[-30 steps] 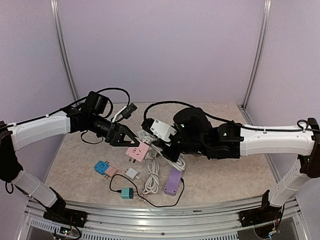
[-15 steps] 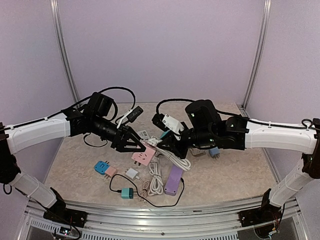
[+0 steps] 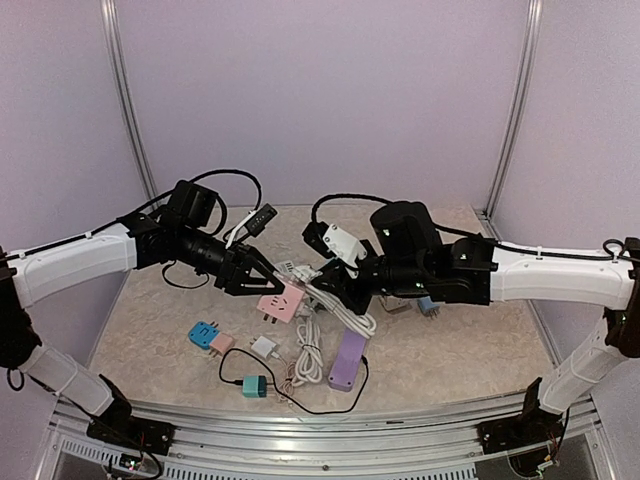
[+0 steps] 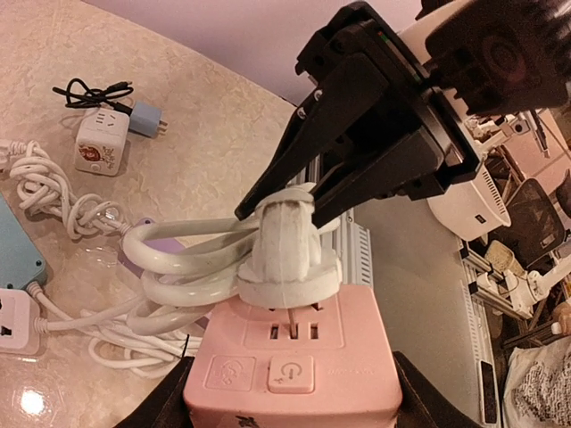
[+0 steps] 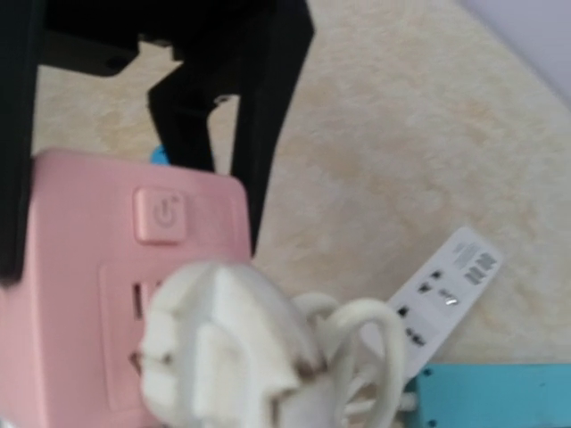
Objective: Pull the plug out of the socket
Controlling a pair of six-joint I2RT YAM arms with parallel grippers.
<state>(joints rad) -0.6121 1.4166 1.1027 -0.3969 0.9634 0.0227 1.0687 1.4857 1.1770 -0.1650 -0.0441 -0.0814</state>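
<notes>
I will next pull the raised plug away from the socket [image 3: 278, 303] with my right gripper, then bring it down to the table by the white cube charger.
The pink socket [image 3: 278, 303] hangs above the table between the two arms. My left gripper [image 3: 262, 285] is shut on its sides, and its black fingers [image 4: 169, 406] flank the pink socket [image 4: 294, 366] at the bottom of the left wrist view. The white plug [image 4: 287, 254] sits on the socket's top face, raised a little so that a metal prong shows under its base. My right gripper [image 4: 287, 192] is shut on the plug from above. In the right wrist view the plug [image 5: 223, 348] fills the foreground against the pink socket [image 5: 80, 294], and my right gripper's fingers are hidden.
The plug's thick white cable [image 3: 345, 315] loops down to a coil on the table. Below lie a purple power strip [image 3: 347, 360], a blue adapter [image 3: 204, 334], a white adapter [image 3: 264, 347] and a teal charger [image 3: 254, 386]. A white cube charger [image 4: 98, 143] sits farther back.
The right arm moved a little to the right and toward the back. The socket and plug drifted slightly right and down, then back up and left. Both grips are unchanged.
</notes>
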